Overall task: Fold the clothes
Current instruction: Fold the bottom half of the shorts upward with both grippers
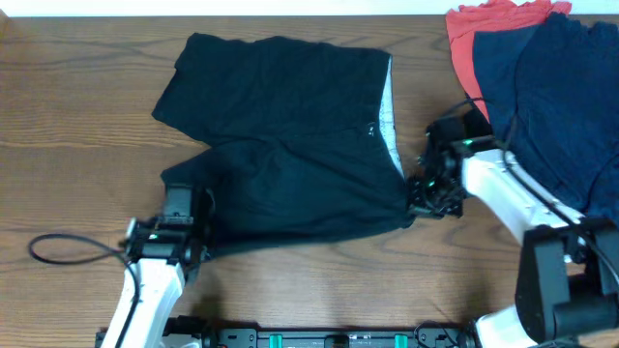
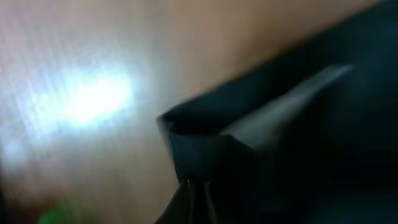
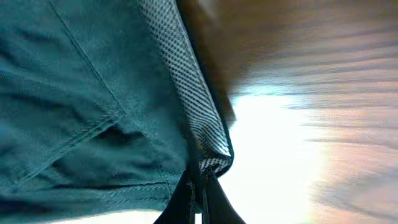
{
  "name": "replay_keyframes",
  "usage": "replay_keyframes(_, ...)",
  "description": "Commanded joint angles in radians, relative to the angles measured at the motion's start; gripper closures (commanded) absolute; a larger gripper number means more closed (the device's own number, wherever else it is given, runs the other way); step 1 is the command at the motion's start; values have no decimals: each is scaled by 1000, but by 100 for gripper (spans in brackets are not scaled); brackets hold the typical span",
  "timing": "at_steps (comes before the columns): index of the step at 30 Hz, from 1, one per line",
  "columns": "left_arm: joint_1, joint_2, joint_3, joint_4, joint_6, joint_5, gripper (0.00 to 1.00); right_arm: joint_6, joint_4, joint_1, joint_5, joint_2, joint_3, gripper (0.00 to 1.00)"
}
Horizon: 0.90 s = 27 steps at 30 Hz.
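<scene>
The pinched hem goes outward in my left gripper next, onto the far leg of the black shorts for release there, since that leg still lies spread flat.
Black shorts (image 1: 290,135) lie spread flat in the middle of the table, with a strip of pale mesh lining (image 1: 389,116) showing along their right edge. My left gripper (image 1: 196,224) is at the lower left leg corner, shut on the black fabric (image 2: 205,155); its closed tips (image 2: 198,190) pinch the hem. My right gripper (image 1: 418,196) is at the lower right waist corner. In the right wrist view its tips (image 3: 199,183) are shut on the edge of the shorts (image 3: 81,106), where the mesh lining (image 3: 186,93) folds over.
Navy garments (image 1: 551,87) and a coral-red one (image 1: 474,39) are heaped at the table's back right, just behind my right arm. A black cable loop (image 1: 68,249) sticks out from my left arm above the wood at the front left.
</scene>
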Motion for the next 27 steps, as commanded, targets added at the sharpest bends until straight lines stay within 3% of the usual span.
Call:
replay_keyframes(1, 5, -77, 82, -32, 190, -31, 94, -33, -19, -77, 26, -82, 66, 99)
replay_keyframes(7, 5, -203, 164, -79, 277, -31, 94, -78, -55, -167, 16, -167, 119, 99)
replay_keyframes(14, 5, -319, 271, -79, 458, -35, 94, -102, -116, -213, 16, -262, 163, 99)
replay_keyframes(27, 5, -376, 536, -295, 522, -35, 94, -128, -280, -215, 46, -480, 193, 99)
